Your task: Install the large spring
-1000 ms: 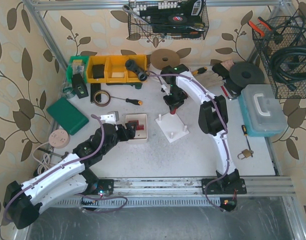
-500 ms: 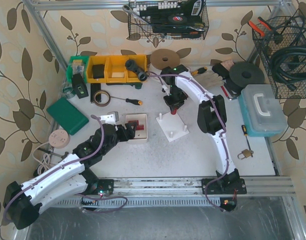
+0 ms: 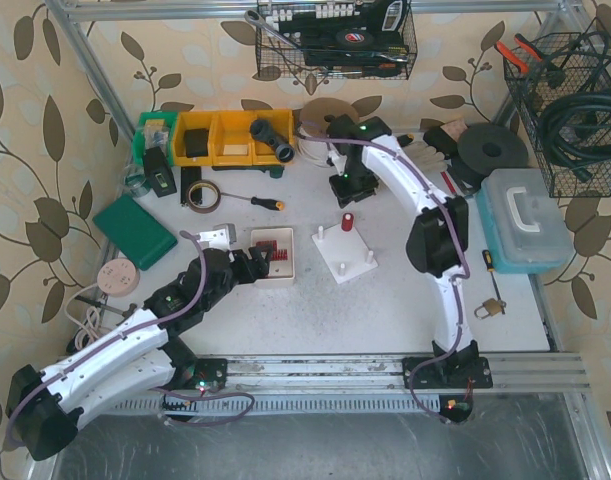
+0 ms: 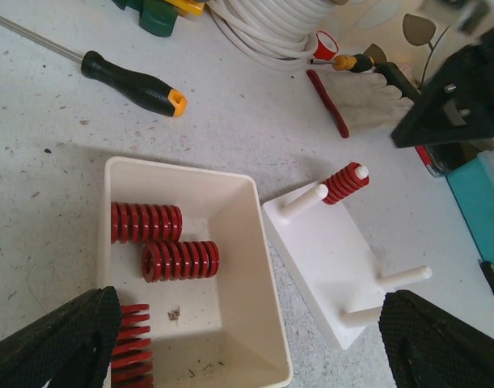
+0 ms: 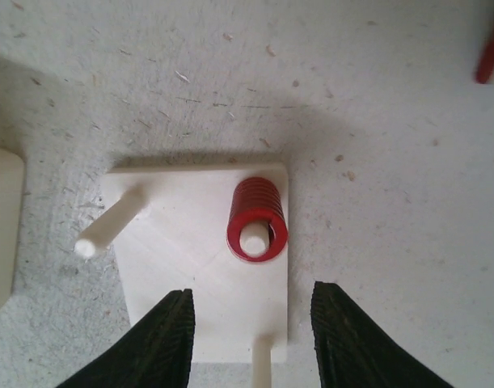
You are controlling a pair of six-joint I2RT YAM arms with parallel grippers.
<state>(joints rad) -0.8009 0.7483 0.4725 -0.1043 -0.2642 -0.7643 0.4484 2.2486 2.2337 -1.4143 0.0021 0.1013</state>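
My left gripper goes across to its right in the top view next, and down around the ends of the middle red spring [image 3: 280, 254], inside the white box.
A large red spring [image 5: 256, 218] sits over one peg of the white peg board [image 5: 194, 299]; it also shows in the top view [image 3: 347, 221] and the left wrist view [image 4: 344, 183]. My right gripper [image 5: 253, 339] is open and empty, raised above the board, clear of the spring; in the top view it is behind the board [image 3: 351, 186]. My left gripper [image 4: 251, 347] is open and empty over the near edge of the white box [image 4: 230, 267], which holds more red springs [image 4: 180, 260]. In the top view it hangs beside that box [image 3: 247, 266].
A screwdriver [image 4: 133, 82] lies behind the box. Yellow bins [image 3: 233, 137], a tape roll [image 3: 201, 194], a green case [image 3: 135, 232] and a blue-lidded box [image 3: 523, 220] ring the work area. A padlock [image 3: 489, 306] lies at the right.
My right gripper has let go of the spring on the peg and lifted back away from the board. The left arm has not moved.
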